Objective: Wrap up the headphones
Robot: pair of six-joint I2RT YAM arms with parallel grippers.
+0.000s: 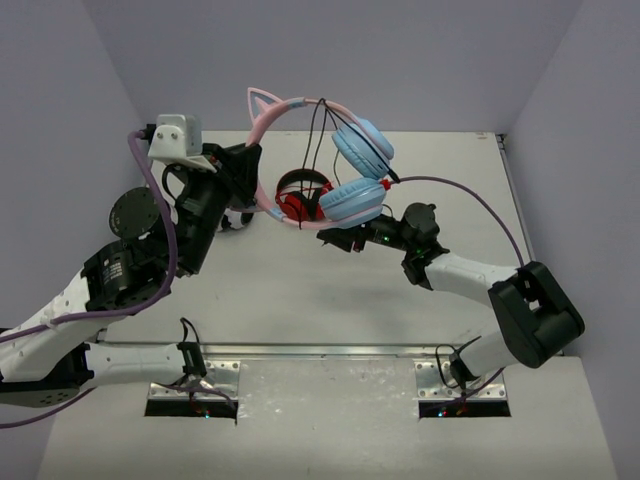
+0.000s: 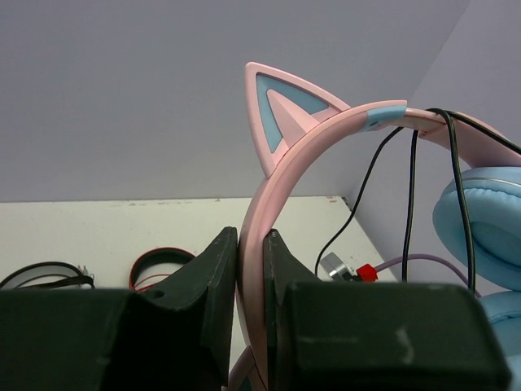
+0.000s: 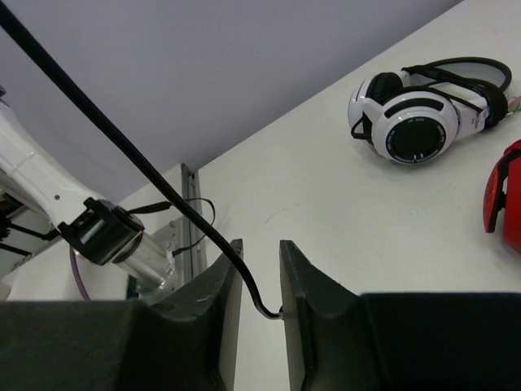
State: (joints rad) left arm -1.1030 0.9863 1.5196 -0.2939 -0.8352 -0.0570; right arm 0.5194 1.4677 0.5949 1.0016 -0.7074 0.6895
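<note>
I should keep my right gripper by the lower earcup and close its fingers on the cable's end (image 3: 269, 312), because that end is already between the open fingers.
The headphones are held up in the air: a pink headband (image 1: 268, 120) with cat ears and two light blue earcups (image 1: 362, 148). My left gripper (image 1: 252, 165) is shut on the headband, which shows pinched between its jaws in the left wrist view (image 2: 285, 163). The thin black cable (image 1: 318, 130) is looped over the headband and hangs down. My right gripper (image 1: 335, 238) sits just below the lower earcup. In the right wrist view its jaws stand a little apart (image 3: 260, 244), and the cable (image 3: 122, 142) hangs slack between them, its end touching the right finger's inner face.
Red-and-black headphones (image 1: 300, 200) lie on the table under the held pair and show in the right wrist view (image 3: 505, 195). Black-and-white headphones (image 3: 415, 122) lie beside them, mostly hidden by my left arm from above. A metal rail (image 1: 320, 350) runs along the near edge. Walls close three sides.
</note>
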